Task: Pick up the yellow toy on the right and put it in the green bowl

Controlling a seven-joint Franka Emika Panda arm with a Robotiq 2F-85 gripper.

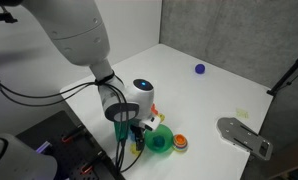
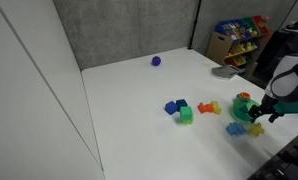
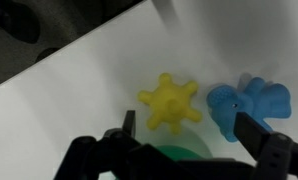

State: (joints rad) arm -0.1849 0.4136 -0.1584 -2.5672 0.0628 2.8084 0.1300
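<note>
I need to lower my gripper next onto the yellow toy's middle (image 3: 171,102), which is below it, and bring the fingers closer together, because the light blue toy is close beside it.
The yellow toy (image 3: 169,103), a small knobbly star, lies on the white table in the wrist view. A light blue toy (image 3: 251,105) lies just right of it. My gripper (image 3: 189,128) is open and empty, hovering above both toys with a finger on either side. The rim of the green bowl (image 3: 177,155) shows at the bottom edge, close to the yellow toy. In an exterior view the gripper (image 2: 264,110) hangs by the green bowl (image 2: 243,103), with the yellow toy (image 2: 256,128) and the light blue toy (image 2: 235,128) in front of it. The bowl also shows in an exterior view (image 1: 159,140).
A small orange round piece (image 1: 180,143) lies beside the bowl. Blue (image 2: 172,107) and green (image 2: 185,115) blocks and a yellow-and-orange toy (image 2: 210,107) lie mid-table. A blue ball (image 2: 156,61) sits far back. A grey flat object (image 1: 244,135) lies near the table's edge.
</note>
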